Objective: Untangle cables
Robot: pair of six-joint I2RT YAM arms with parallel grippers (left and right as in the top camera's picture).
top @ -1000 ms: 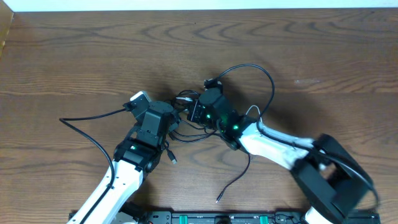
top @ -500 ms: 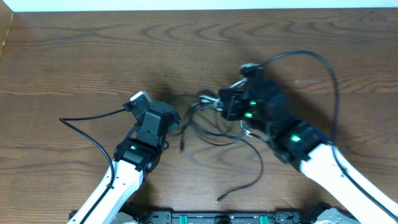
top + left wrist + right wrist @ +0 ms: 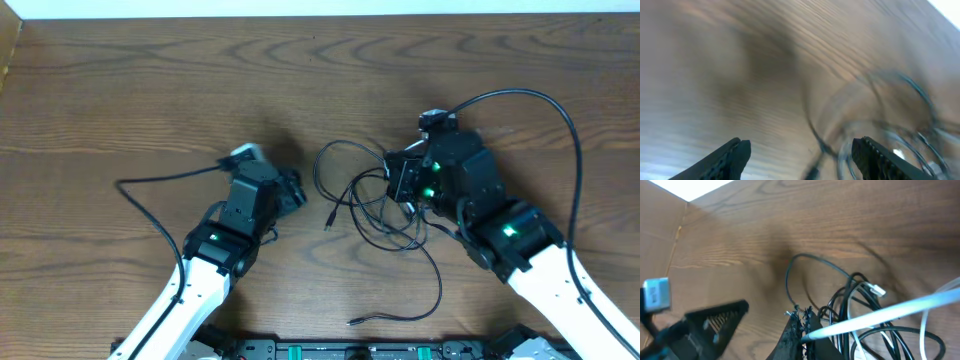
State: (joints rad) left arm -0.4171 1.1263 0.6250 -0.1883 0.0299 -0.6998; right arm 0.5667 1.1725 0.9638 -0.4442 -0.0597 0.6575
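Observation:
The white cable is held up above the black loops, so the right gripper will next move down toward the black loops below it and open to let go of the white cable.
The cables [image 3: 372, 205] lie as a loose tangle of thin black loops on the wooden table between my two arms. One black plug end [image 3: 328, 222] points toward the left arm, and one strand trails down to a tip [image 3: 350, 321] near the front. My right gripper [image 3: 397, 180] sits at the tangle's right edge. In the right wrist view the right gripper [image 3: 802, 334] is shut on a white cable [image 3: 890, 312] drawn taut over the black loops [image 3: 816, 260]. My left gripper [image 3: 292, 192] stands open left of the tangle, touching nothing. In its blurred view the left gripper [image 3: 800, 160] holds nothing.
The left arm's thick black cord [image 3: 150, 185] runs off to the left. The right arm's thick cord [image 3: 540, 100] arcs over the table behind it. A black rail [image 3: 350, 350] lines the front edge, and a tan wall [image 3: 660, 235] stands at the table's left end.
My right arm swung rightward with the white cable, dragging the tangle away from the left gripper and spreading its loops. The left gripper opened and turned slightly.

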